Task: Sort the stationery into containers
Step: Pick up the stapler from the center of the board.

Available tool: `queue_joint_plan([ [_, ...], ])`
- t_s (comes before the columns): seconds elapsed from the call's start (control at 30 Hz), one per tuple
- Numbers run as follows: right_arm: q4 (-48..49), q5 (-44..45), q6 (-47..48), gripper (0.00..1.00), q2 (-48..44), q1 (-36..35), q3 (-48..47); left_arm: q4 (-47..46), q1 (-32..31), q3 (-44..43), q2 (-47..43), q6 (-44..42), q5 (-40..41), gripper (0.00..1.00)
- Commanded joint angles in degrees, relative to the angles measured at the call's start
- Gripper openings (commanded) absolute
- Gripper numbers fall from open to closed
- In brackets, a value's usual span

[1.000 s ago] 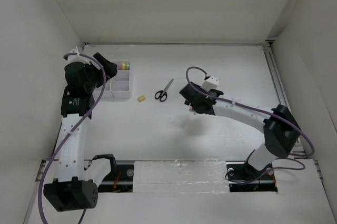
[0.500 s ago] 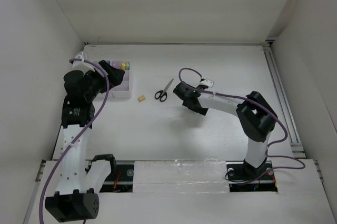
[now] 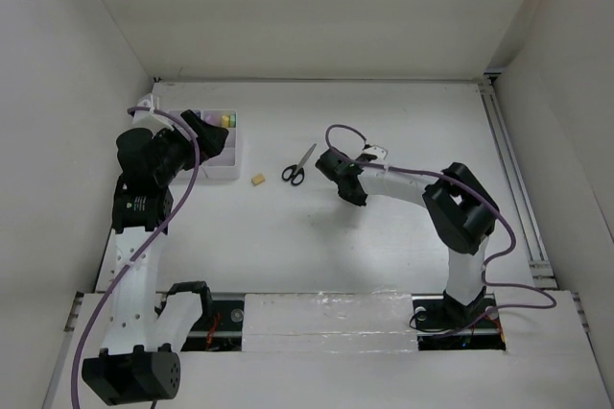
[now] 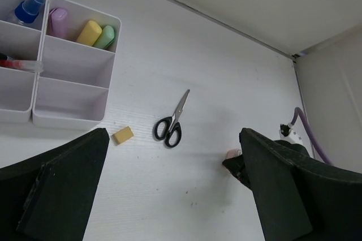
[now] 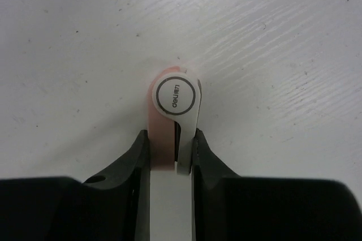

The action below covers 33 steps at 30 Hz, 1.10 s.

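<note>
My left gripper moves, open, toward the right in the top view onto the pink-and-white stationery piece (image 4: 231, 154) next, because my right gripper holds it far from the tray.
My right gripper (image 5: 171, 137) is low over the table, its jaws pressed against both sides of a pink-and-white stationery piece (image 5: 173, 105) that stands on edge; from above, the right gripper (image 3: 349, 192) is right of the black-handled scissors (image 3: 298, 167). A tan eraser (image 3: 257, 179) lies left of them. The white compartment tray (image 3: 223, 159) holds a blue-capped bottle (image 4: 28, 10), pink (image 4: 58, 19), yellow (image 4: 89, 31) and green (image 4: 105, 36) markers. My left gripper (image 3: 207, 136) hovers open over the tray, holding nothing.
White walls enclose the table on the left, back and right. A metal rail (image 3: 506, 150) runs along the right side. A red-tipped pen (image 4: 20, 64) lies in a left compartment of the tray. Purple cables loop from both arms.
The right gripper has come down left toward the scissors and closed its jaws on the pink-and-white piece. The left arm swung slightly, then held still with its gripper open.
</note>
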<state>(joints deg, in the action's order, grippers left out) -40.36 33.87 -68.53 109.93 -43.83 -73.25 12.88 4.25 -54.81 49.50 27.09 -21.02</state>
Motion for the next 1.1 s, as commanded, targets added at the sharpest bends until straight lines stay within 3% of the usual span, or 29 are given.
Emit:
queue_joint_plan([
  [0.0,0.9,-2.8,0.0,0.02,0.4,0.4,1.5,-2.2,0.3,0.0,-0.9,-0.5,-0.7,1.00],
  [0.2,2.1,-0.9,1.7,0.00,-3.6,-2.0,1.5,-3.4,0.3,1.8,0.2,0.2,-6.2,1.00],
  [0.27,4.7,0.9,6.9,0.00,-7.2,-4.0,2.2,-3.4,0.3,2.5,1.0,0.9,-10.0,1.00],
  [0.37,17.0,1.9,17.5,0.00,-13.7,-7.9,6.3,-2.9,0.3,3.1,2.6,0.9,-14.3,1.00],
  [0.4,27.3,0.3,27.3,0.00,-15.5,-8.5,7.8,-2.9,0.3,3.6,2.6,0.9,-16.0,1.00],
  [0.5,43.7,-12.5,43.3,0.00,-22.2,-9.2,15.0,-1.3,0.3,3.7,2.6,0.2,-16.7,1.00],
  [0.53,50.7,-15.1,45.3,0.00,-23.5,-9.2,16.2,-0.5,0.3,3.7,3.3,0.2,-18.0,1.00],
  [0.6,55.0,-20.8,49.1,0.00,-25.1,-9.2,17.1,-0.5,0.3,4.4,3.9,0.9,-19.4,1.00],
  [0.73,60.3,-32.6,52.1,0.00,-23.3,-9.2,13.4,-3.7,0.3,6.7,3.9,2.8,-23.8,1.00],
  [1.07,64.1,-40.8,52.1,0.00,-16.2,-11.5,3.0,-9.1,0.3,10.4,2.2,8.1,-26.0,1.00],
])
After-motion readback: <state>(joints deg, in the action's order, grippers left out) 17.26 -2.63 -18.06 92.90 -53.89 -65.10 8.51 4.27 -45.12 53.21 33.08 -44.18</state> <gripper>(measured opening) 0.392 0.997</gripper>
